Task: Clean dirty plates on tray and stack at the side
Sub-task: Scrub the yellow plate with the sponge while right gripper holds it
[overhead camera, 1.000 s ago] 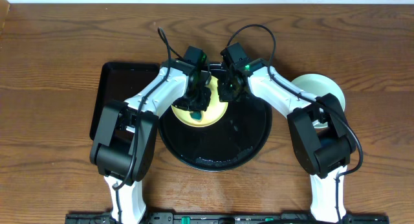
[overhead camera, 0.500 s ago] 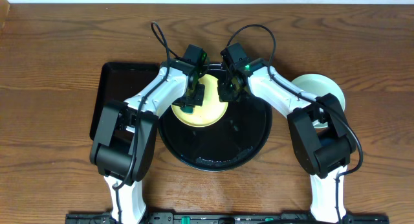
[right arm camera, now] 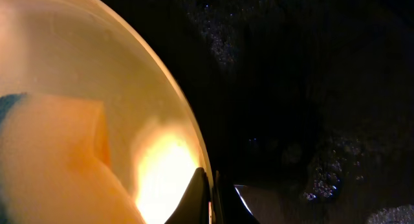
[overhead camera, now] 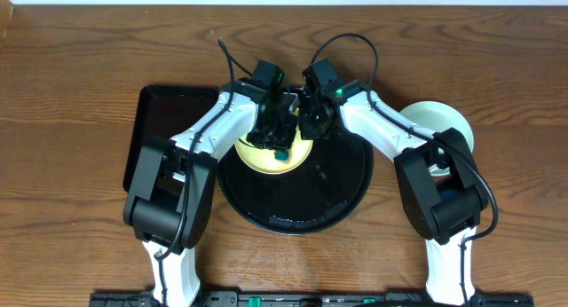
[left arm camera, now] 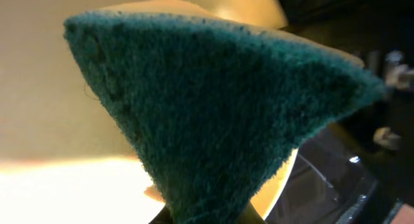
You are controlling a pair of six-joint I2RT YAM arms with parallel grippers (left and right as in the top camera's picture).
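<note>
The sponge goes to the left in the overhead view next, as my left gripper lifts off the plate. It then gets released on the rectangular tray (overhead camera: 166, 114), where space lies open.
A pale yellow plate (overhead camera: 266, 158) lies on the far left part of the round black tray (overhead camera: 328, 196). My left gripper (overhead camera: 277, 137) is shut on a green-and-yellow sponge (left arm camera: 213, 114) and presses it on the plate (left arm camera: 58, 88). My right gripper (right arm camera: 210, 198) is shut on the plate's rim (right arm camera: 184, 120) at its far right edge (overhead camera: 308, 128). Pale mint plates (overhead camera: 444, 122) are stacked on the table to the right of the tray, partly hidden by my right arm.
A smaller rectangular black tray (overhead camera: 160, 129) lies to the left of the round tray. The round tray's surface is wet with droplets (right arm camera: 323, 166).
My left gripper has swept the sponge across the yellow plate, first to the left, then back to the right. The right gripper has stayed on the rim.
</note>
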